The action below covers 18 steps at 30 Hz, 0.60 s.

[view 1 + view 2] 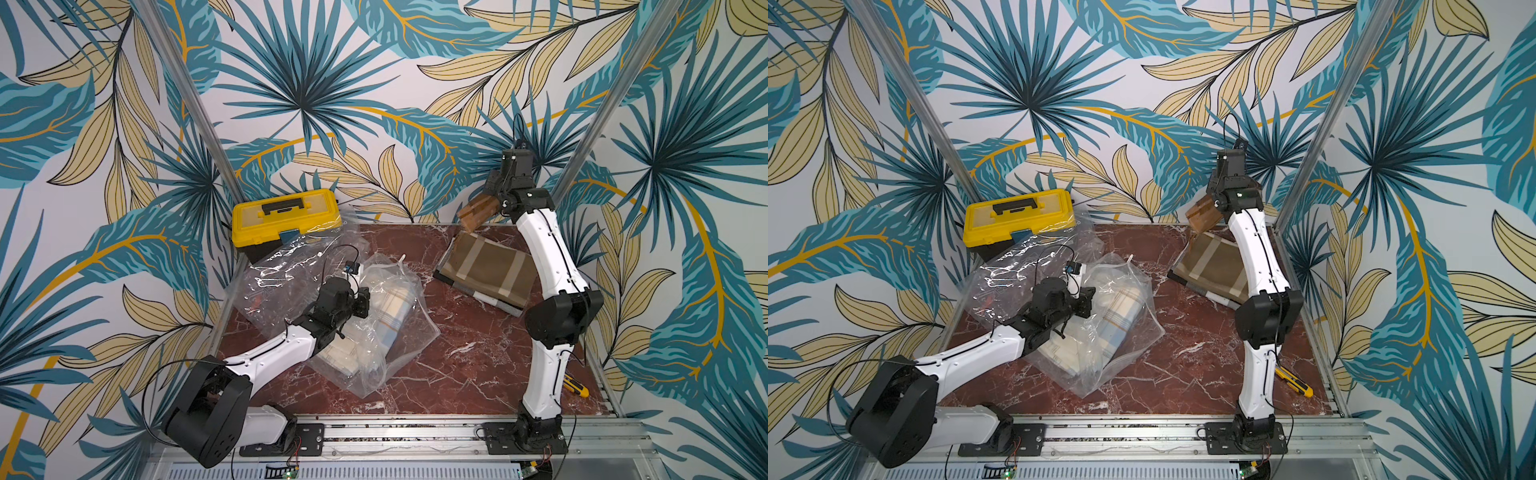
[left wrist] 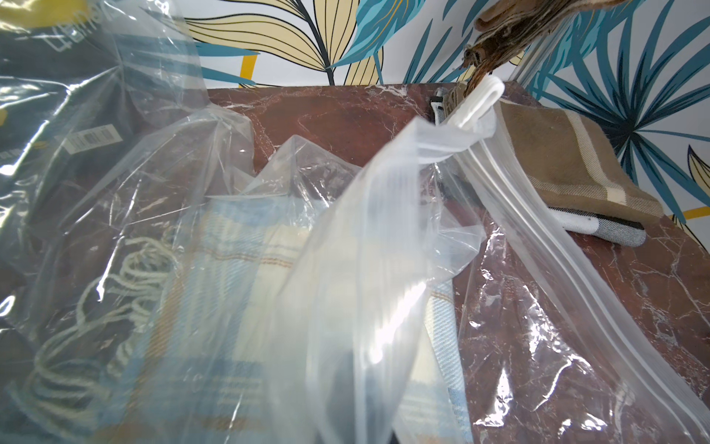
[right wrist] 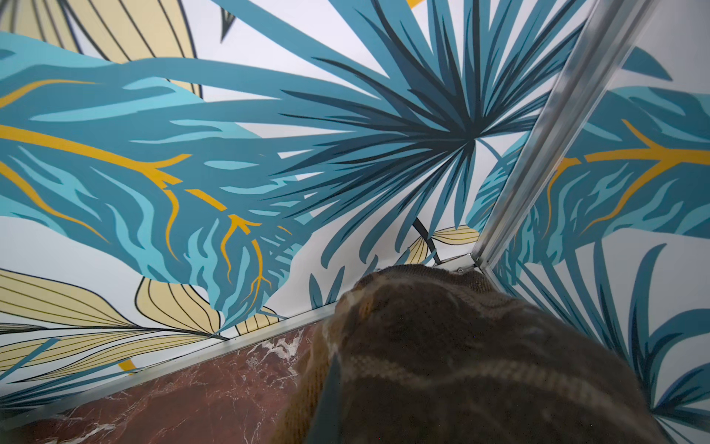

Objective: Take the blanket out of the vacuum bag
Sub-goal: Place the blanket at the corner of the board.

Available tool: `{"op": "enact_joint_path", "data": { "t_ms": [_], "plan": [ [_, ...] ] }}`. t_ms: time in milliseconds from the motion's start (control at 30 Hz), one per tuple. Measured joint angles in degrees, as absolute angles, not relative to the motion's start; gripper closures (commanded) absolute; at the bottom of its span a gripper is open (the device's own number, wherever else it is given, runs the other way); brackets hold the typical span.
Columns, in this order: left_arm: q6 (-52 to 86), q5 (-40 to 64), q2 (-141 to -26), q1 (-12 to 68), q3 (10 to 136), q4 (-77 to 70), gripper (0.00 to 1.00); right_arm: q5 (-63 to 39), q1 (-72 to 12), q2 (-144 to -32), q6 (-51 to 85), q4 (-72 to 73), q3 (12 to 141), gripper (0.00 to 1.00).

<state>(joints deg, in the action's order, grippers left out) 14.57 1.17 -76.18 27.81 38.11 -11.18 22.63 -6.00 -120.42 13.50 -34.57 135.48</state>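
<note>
I will bring the raised fold down and back over the folded brown blanket with my right gripper and let go, because the blanket is below the gripper and back toward the base.
The clear vacuum bag [image 1: 409, 332] [image 1: 1138, 332] lies left of the table's middle with a folded blue-and-cream plaid blanket [image 1: 395, 311] [image 2: 238, 269] inside. Its zip edge with a white slider [image 2: 476, 103] stands up, unzipped. My left gripper [image 1: 362, 300] [image 1: 1087, 301] is shut on a fold of the bag's plastic [image 2: 345, 307], which hides the fingers in the left wrist view. My right gripper [image 1: 494, 195] [image 1: 1216, 195] is raised at the back right, shut on a brown plaid blanket [image 1: 478, 212] [image 3: 461, 365] that hangs above a folded brown one [image 1: 486, 270] [image 2: 568, 165].
A yellow toolbox [image 1: 286, 222] [image 1: 1019, 222] stands at the back left, with a second crinkled clear bag [image 1: 286, 266] lying against it. A yellow utility knife [image 1: 577, 386] [image 1: 1296, 380] lies near the front right edge. A grey-white cloth [image 2: 599, 230] lies under the folded brown one.
</note>
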Motion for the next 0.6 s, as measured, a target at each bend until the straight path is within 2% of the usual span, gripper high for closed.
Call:
{"op": "enact_joint_path", "data": {
  "t_ms": [267, 600],
  "plan": [
    [14.6, 3.5, -77.8, 25.3, 38.0, -11.9, 1.0, 22.6, -5.3, -123.9, 17.3, -34.3, 133.9, 1.0],
    [14.6, 6.1, -78.7, 24.8, 37.8, -12.9, 1.0, 24.5, -5.3, -111.5, 19.4, -28.8, 104.4, 1.0]
  ]
}}
